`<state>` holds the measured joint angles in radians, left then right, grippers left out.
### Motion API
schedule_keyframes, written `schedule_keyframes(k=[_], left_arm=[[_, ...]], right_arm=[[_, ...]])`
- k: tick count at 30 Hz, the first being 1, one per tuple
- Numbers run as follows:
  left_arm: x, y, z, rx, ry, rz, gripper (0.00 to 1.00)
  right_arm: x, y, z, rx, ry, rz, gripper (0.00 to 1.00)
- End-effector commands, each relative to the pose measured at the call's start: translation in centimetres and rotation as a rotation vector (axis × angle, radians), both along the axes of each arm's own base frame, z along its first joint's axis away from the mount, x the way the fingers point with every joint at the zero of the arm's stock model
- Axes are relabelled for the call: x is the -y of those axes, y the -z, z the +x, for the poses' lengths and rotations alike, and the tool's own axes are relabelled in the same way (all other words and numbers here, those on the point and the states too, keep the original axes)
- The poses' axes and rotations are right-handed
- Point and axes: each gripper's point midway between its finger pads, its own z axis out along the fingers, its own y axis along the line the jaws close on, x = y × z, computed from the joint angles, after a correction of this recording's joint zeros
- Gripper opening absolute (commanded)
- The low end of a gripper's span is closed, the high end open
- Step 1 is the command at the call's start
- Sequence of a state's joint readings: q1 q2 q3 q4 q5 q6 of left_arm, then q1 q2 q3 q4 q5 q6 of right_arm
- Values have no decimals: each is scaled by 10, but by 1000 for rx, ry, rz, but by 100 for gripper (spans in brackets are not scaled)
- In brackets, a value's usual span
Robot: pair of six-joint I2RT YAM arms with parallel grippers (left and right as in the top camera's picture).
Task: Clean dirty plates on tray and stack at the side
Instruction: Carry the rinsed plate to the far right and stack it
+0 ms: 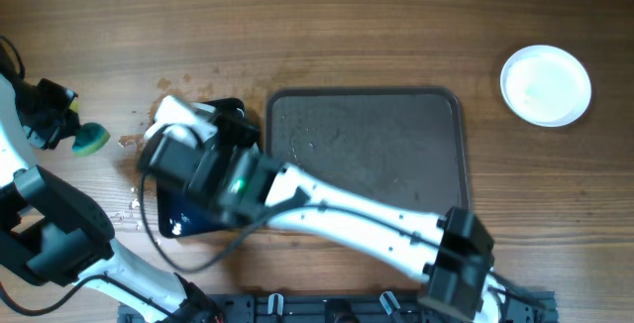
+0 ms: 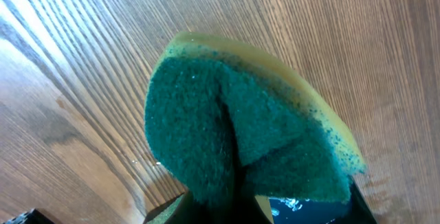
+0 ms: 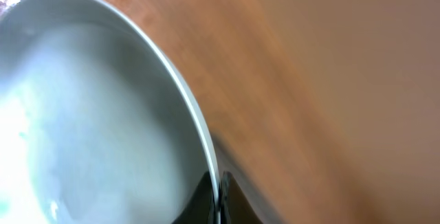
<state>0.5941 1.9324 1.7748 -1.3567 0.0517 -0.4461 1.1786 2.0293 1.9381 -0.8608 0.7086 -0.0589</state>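
The left gripper moves over the dark blue tray (image 1: 191, 211) next and comes down to release the sponge (image 1: 91, 141), since the tray lies to its right in the overhead view.
My right gripper (image 3: 216, 198) is shut on the rim of a white plate (image 3: 82, 121), which is tilted. In the overhead view this plate (image 1: 180, 113) shows at the far end of the right gripper (image 1: 188, 135), above the left part of the table. My left gripper (image 1: 67, 130) is shut on a green and yellow sponge (image 1: 91, 141), left of the plate and apart from it. The sponge (image 2: 234, 128) is in the middle of the left wrist view. The dark grey tray (image 1: 367, 150) lies in the middle with no plates on it. A white plate (image 1: 545, 85) sits at the far right; I cannot tell whether it is a stack.
A smaller dark blue tray (image 1: 188, 214) lies under the right arm, left of the grey tray; it also shows wet in the left wrist view (image 2: 302, 207). Water drops and wet spots (image 1: 129, 143) dot the wood near it. The right arm crosses the table's front.
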Motion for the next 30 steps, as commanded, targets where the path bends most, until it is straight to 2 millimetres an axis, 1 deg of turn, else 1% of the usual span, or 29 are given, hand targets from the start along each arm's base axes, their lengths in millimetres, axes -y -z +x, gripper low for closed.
schedule_keyframes(k=[1, 3, 4, 6, 8, 10, 11, 13, 14, 15, 16, 17, 18, 20, 21, 22, 23, 24, 25, 26, 27, 28, 30], left_arm=[[3, -10, 5, 46, 21, -10, 4], [7, -10, 7, 51, 28, -18, 4], [10, -10, 9, 51, 38, -19, 4], [20, -10, 15, 52, 70, -19, 4], [39, -10, 24, 50, 124, -21, 4], [63, -10, 36, 51, 195, -22, 4], [81, -10, 43, 54, 245, -21, 4], [121, -10, 56, 60, 356, -20, 4], [142, -10, 62, 64, 413, -20, 4], [157, -10, 65, 68, 453, -20, 4], [180, -11, 69, 75, 514, -19, 4], [196, -11, 71, 80, 554, -19, 4], [211, -11, 72, 85, 594, -18, 4], [232, -11, 74, 94, 645, -17, 4], [239, -11, 75, 99, 663, -17, 4], [243, -11, 74, 99, 675, -17, 4], [245, -11, 74, 99, 679, -18, 4], [246, -11, 74, 99, 680, -18, 4], [245, -11, 74, 99, 680, -18, 4], [245, -11, 74, 99, 679, -18, 4], [245, -11, 74, 99, 679, -18, 4], [245, -11, 74, 99, 679, -18, 4], [245, -11, 74, 98, 679, -19, 4]], right_arm=[[6, 34, 15, -425, 96, 308, 5], [22, 39, 26, -571, 164, 402, 4], [37, 38, 38, -653, 211, 469, 5], [68, 31, 65, -705, 317, 568, 5], [114, 20, 98, -713, 434, 661, 4], [154, 14, 120, -714, 511, 715, 5], [188, 13, 135, -710, 591, 751, 5], [269, 16, 158, -687, 772, 800, 4], [303, 18, 163, -678, 847, 816, 4], [333, 20, 166, -670, 916, 833, 4], [377, 22, 168, -653, 1009, 860, 5], [407, 24, 168, -637, 1074, 881, 4], [448, 26, 164, -616, 1161, 908, 4], [517, 28, 151, -573, 1287, 946, 5], [547, 31, 141, -557, 1354, 968, 4], [571, 36, 131, -547, 1415, 988, 5], [602, 47, 114, -543, 1502, 1003, 4], [619, 58, 102, -545, 1562, 1000, 4], [637, 75, 87, -559, 1626, 994, 5], [647, 90, 76, -583, 1662, 987, 5], [652, 108, 68, -608, 1686, 985, 5], [652, 120, 66, -615, 1695, 988, 5], [652, 136, 65, -608, 1710, 999, 5]])
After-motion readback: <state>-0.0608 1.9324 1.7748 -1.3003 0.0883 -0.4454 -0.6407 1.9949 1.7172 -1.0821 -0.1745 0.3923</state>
